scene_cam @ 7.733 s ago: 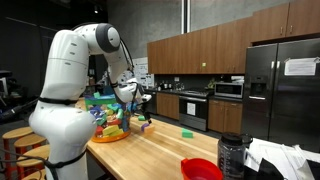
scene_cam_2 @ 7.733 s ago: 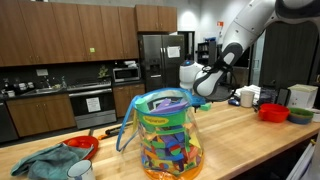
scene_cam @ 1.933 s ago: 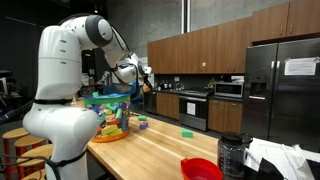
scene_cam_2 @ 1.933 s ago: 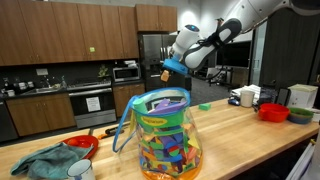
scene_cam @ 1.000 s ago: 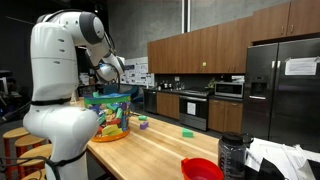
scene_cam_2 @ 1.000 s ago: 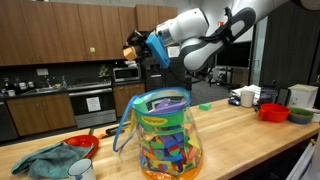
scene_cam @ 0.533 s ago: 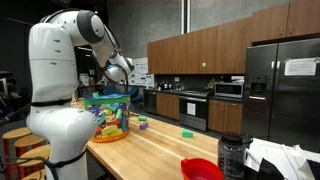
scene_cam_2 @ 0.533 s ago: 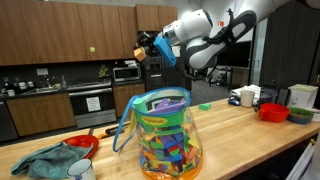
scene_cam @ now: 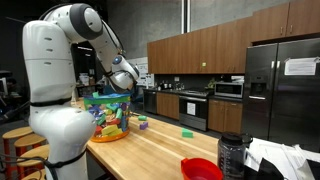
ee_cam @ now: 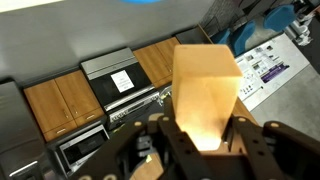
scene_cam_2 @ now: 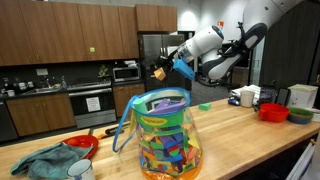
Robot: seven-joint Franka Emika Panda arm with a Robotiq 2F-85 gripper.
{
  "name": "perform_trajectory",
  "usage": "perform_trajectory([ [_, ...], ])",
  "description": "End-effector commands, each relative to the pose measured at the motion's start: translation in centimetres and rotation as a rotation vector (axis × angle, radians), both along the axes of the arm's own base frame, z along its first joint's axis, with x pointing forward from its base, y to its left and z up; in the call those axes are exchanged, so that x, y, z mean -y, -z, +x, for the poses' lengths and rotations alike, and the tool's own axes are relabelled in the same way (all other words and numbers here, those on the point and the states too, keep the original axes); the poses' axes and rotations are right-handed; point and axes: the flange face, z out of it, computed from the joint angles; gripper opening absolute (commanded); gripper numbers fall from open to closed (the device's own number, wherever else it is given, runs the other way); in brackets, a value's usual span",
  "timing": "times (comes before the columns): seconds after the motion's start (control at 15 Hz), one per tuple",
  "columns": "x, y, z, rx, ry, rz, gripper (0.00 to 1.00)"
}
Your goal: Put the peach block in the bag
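My gripper lowers the clamped peach block a little toward the rim at the bag's open top (scene_cam: 107,100) next, then opens its fingers there.
The peach block (ee_cam: 205,90) fills the middle of the wrist view, clamped between my two black fingers (ee_cam: 170,140). My gripper (scene_cam_2: 160,72) is shut on the block (scene_cam_2: 158,71) and hangs in the air above the bag (scene_cam_2: 167,135), a little behind its opening. The bag is see-through with a teal-green upper edge (scene_cam_2: 160,100) and holds several coloured blocks. In an exterior view the bag (scene_cam: 108,115) stands at the table's far end, with my gripper (scene_cam: 133,88) just above and beside its rim; the block is too small to make out there.
A red bowl (scene_cam: 200,169) and a dark jar (scene_cam: 231,152) stand near the table's near end. Green and purple blocks (scene_cam: 186,131) lie on the wooden table (scene_cam: 165,150). A teal cloth (scene_cam_2: 45,161), a red bowl (scene_cam_2: 82,146) and several containers (scene_cam_2: 273,105) also sit on the table.
My arm has swung the gripper with the peach block up, from low near the bag to above its rim.
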Motion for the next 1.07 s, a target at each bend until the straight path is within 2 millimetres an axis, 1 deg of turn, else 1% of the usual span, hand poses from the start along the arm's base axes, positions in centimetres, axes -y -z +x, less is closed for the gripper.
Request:
perform_trajectory([
  [0.0, 0.3, 0.7, -1.9, -0.008, -0.029, -0.034, 0.16],
  [0.27, 0.2, 1.6, -2.7, -0.019, -0.054, -0.065, 0.16],
  [0.33, 0.3, 1.6, -2.7, -0.018, -0.06, -0.06, 0.66],
  [0.4, 0.4, 1.6, -2.7, -0.018, -0.063, -0.06, 0.67],
  [0.47, 0.2, 1.5, -2.8, -0.018, -0.064, -0.062, 0.7],
  [0.67, -0.4, 1.0, -2.9, -0.014, -0.069, -0.06, 0.88],
  [0.73, -0.7, 0.6, -2.9, -0.006, -0.071, -0.053, 0.96],
  [0.8, -1.1, -0.2, -2.8, 0.005, -0.071, -0.038, 0.99],
  [0.87, -1.3, -1.5, -2.7, 0.024, -0.062, -0.014, 1.0],
  [0.93, -1.2, -2.6, -2.5, 0.041, -0.05, 0.005, 1.0],
  [1.0, -0.5, -3.8, -2.1, 0.061, -0.026, 0.024, 1.0],
])
